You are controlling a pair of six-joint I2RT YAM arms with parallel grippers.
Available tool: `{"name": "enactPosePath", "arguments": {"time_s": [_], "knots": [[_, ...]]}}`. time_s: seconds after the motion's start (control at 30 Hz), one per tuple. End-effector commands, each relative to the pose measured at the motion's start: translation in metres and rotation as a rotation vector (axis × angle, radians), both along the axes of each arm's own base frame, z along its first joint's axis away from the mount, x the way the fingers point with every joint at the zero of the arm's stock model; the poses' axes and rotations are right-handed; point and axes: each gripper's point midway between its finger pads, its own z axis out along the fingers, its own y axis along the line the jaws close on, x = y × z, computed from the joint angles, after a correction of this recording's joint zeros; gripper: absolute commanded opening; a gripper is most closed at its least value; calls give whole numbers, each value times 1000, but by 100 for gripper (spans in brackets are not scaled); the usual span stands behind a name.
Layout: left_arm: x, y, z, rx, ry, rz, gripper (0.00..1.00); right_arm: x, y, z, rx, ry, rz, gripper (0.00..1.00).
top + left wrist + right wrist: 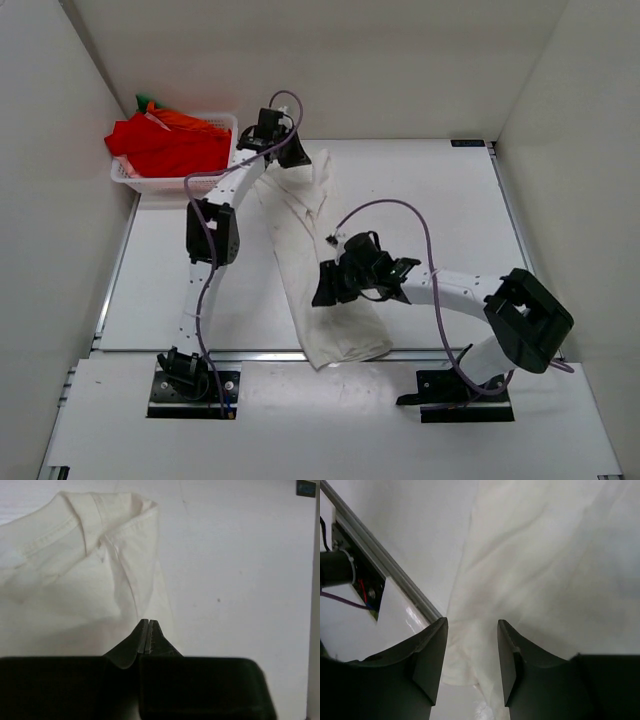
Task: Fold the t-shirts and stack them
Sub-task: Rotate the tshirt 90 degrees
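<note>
The folded shirt lies slanted on the table and my left gripper is closed and empty above it, so I will lower it onto the shirt's upper part (288,192) on the basket side and then nudge the cloth straighter with the closed fingertips.
A large white t-shirt (310,270) lies folded in a long strip down the middle of the table, from the far centre to the near edge. My left gripper (287,152) is at its far end, beside the collar; in the left wrist view its fingertips (149,622) are shut above the shirt's cloth, holding nothing. My right gripper (325,287) is open over the shirt's lower part; in the right wrist view its jaws (472,622) straddle bunched white cloth (545,555). Red (170,147), orange (188,120) and green (145,101) t-shirts are piled in the basket.
A white plastic lattice basket (135,183) stands at the far left corner. White walls close in the table on the left, back and right. The metal rail (385,562) of the table's near edge runs close to my right gripper. A small dark tag (305,487) sits at the far right.
</note>
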Motion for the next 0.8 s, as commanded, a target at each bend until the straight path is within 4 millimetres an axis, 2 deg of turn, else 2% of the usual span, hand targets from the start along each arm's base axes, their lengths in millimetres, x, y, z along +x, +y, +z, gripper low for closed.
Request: {"name": "enactPosePath", "arguments": {"time_s": [0.0,0.03,0.07,0.13,0.17,0.2,0.23,0.27,0.3,0.33,0.37,0.4,0.43,0.47,0.57,0.6,0.63,0.67,0.7,0.73,0.77], "knots": [[-26,9,168,-64,-277,-15,3,60,-14,39,9,-237,-52,42],[-37,18,137,-29,-202,-8,4,74,-23,33,-24,-235,-87,39],[-45,29,147,4,-216,28,4,95,-35,40,-42,-266,-129,36],[-71,57,104,101,-96,84,3,129,-49,32,-98,-289,-149,34],[-81,72,78,158,-38,114,4,137,-61,13,-150,-251,-170,34],[-88,78,63,199,5,122,3,150,-65,17,-166,-261,-171,34],[-101,86,38,241,81,116,3,157,-67,14,-190,-259,-170,33],[-107,90,18,273,125,115,3,160,-72,0,-226,-234,-173,33],[-112,93,5,310,163,108,2,164,-74,3,-229,-248,-165,33],[-118,94,-18,345,211,100,2,163,-73,-3,-234,-249,-153,33],[-119,94,-24,360,226,95,2,167,-72,-2,-231,-271,-151,32],[-124,94,-42,382,268,87,1,168,-69,-5,-225,-286,-131,31],[-123,94,-53,400,285,88,1,167,-65,-6,-227,-297,-115,31],[-120,89,-53,398,276,86,1,173,-64,-7,-227,-307,-118,31],[-118,82,-85,432,338,80,1,184,-55,-14,-231,-309,-91,30],[-113,77,-80,435,334,72,1,188,-52,-18,-241,-301,-85,30],[-114,82,-97,475,368,74,1,188,-54,-25,-266,-277,-92,29],[-103,79,-96,481,363,86,0,187,-54,-28,-282,-257,-87,29],[-87,79,-78,469,325,90,2,188,-54,-33,-294,-247,-88,28],[-85,73,-93,463,352,77,1,183,-57,-39,-311,-224,-86,28],[-73,73,-96,433,361,89,1,181,-56,-42,-311,-215,-83,28]]}}
